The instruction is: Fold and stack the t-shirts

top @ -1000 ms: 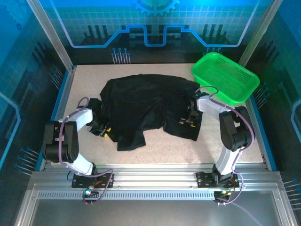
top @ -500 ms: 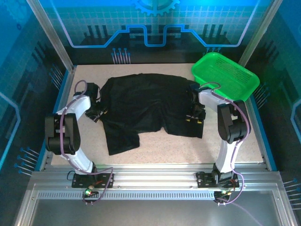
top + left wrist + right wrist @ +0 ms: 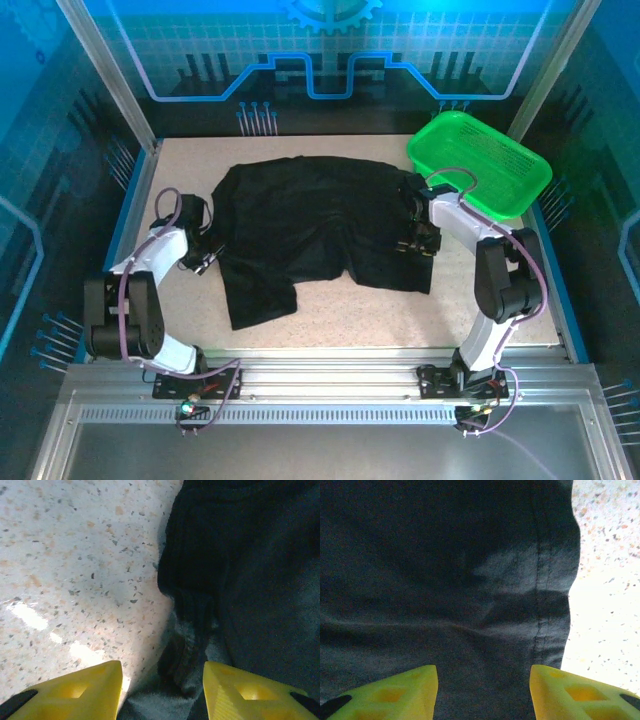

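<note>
I will pull my right gripper back next and lower its fingers onto the edge of the shirt's basket-side near corner [image 3: 427, 284], because that corner sticks out toward the bar, back and below.
One black t-shirt [image 3: 310, 220] lies spread across the middle of the table, with a flap hanging toward the near edge at its left. My left gripper [image 3: 207, 252] sits low at the shirt's left edge. In the left wrist view it [image 3: 162, 682] is open, its yellow fingertips [image 3: 85, 692] apart around a bunched fold of black cloth [image 3: 240, 580]. My right gripper [image 3: 413, 243] rests over the shirt's right edge. Its wrist view shows it [image 3: 484, 685] open above flat fabric [image 3: 445, 580], beside a stitched hem [image 3: 538, 580].
A green mesh basket [image 3: 480, 160] stands at the back right, close behind my right arm. Speckled tabletop [image 3: 360, 315] lies bare between the shirt and the near rail. Frame posts and blue walls enclose the table.
Both grippers moved the shirt's near corners outward to the sides, spreading it flatter. Since then the left gripper has drawn slightly left and nearer; the shirt stays put.
</note>
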